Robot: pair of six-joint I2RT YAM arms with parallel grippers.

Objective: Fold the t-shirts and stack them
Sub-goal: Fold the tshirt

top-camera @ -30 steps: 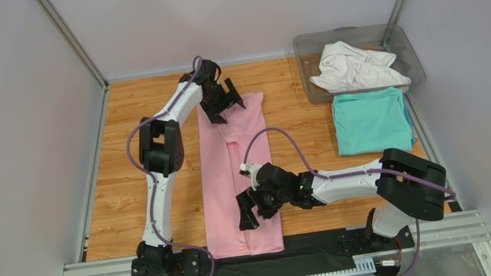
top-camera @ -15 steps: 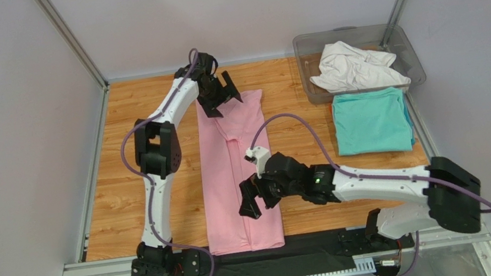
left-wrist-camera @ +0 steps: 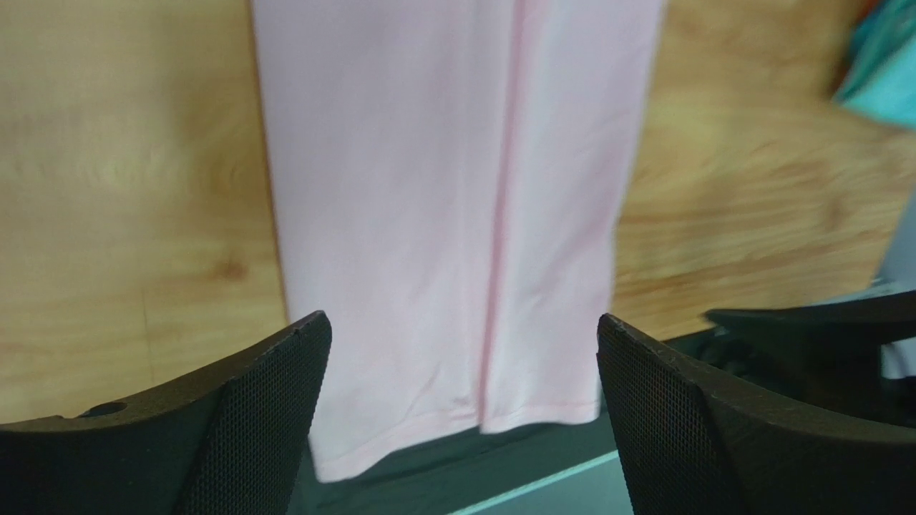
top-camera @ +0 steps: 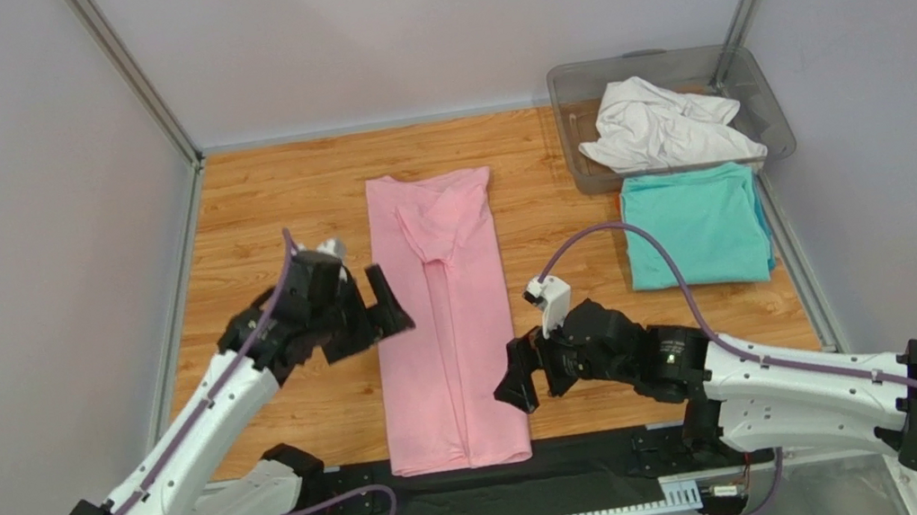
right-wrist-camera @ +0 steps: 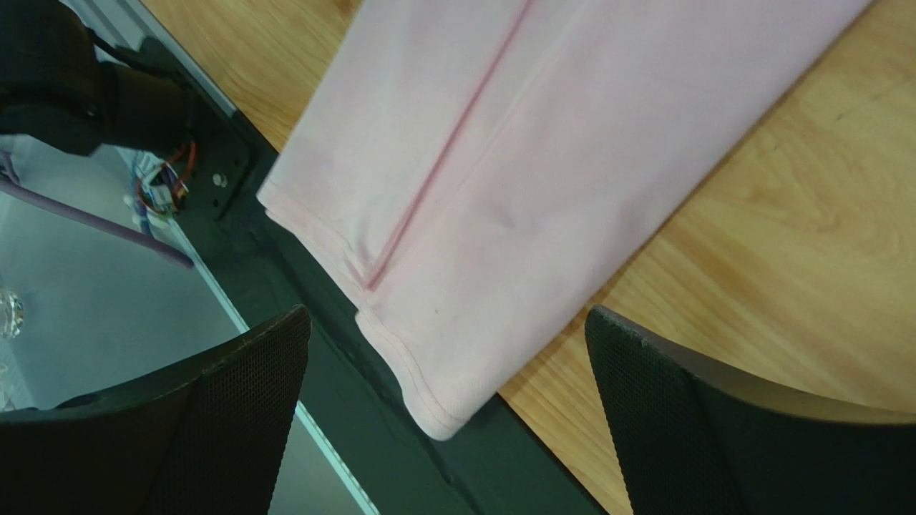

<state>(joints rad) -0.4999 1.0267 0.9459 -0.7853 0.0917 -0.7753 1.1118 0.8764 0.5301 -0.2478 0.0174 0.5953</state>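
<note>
Next, my left gripper pulls back and lowers to the pink t-shirt's hem corner farther from the teal t-shirt, as that corner sits below and back from it.
The light pink t-shirt (top-camera: 445, 314) lies folded into a long narrow strip down the middle of the table, its hem over the dark front strip; it also shows in the left wrist view (left-wrist-camera: 452, 193) and the right wrist view (right-wrist-camera: 538, 140). My left gripper (top-camera: 380, 318) is open and empty, just left of the strip's middle. My right gripper (top-camera: 513, 386) is open and empty, just right of the strip's near end. The teal t-shirt (top-camera: 694, 226) lies folded at the right. The white t-shirt (top-camera: 663, 125) lies crumpled in the bin.
A clear grey plastic bin (top-camera: 575, 83) stands at the back right corner, holding the white shirt. A dark strip (top-camera: 592, 469) and metal rail run along the table's near edge. Grey walls close in the sides and back.
My left gripper has left the shirt's far collar end and swung back to the strip's left side. My right gripper has moved off the shirt to its right edge. The shirt lies flat.
</note>
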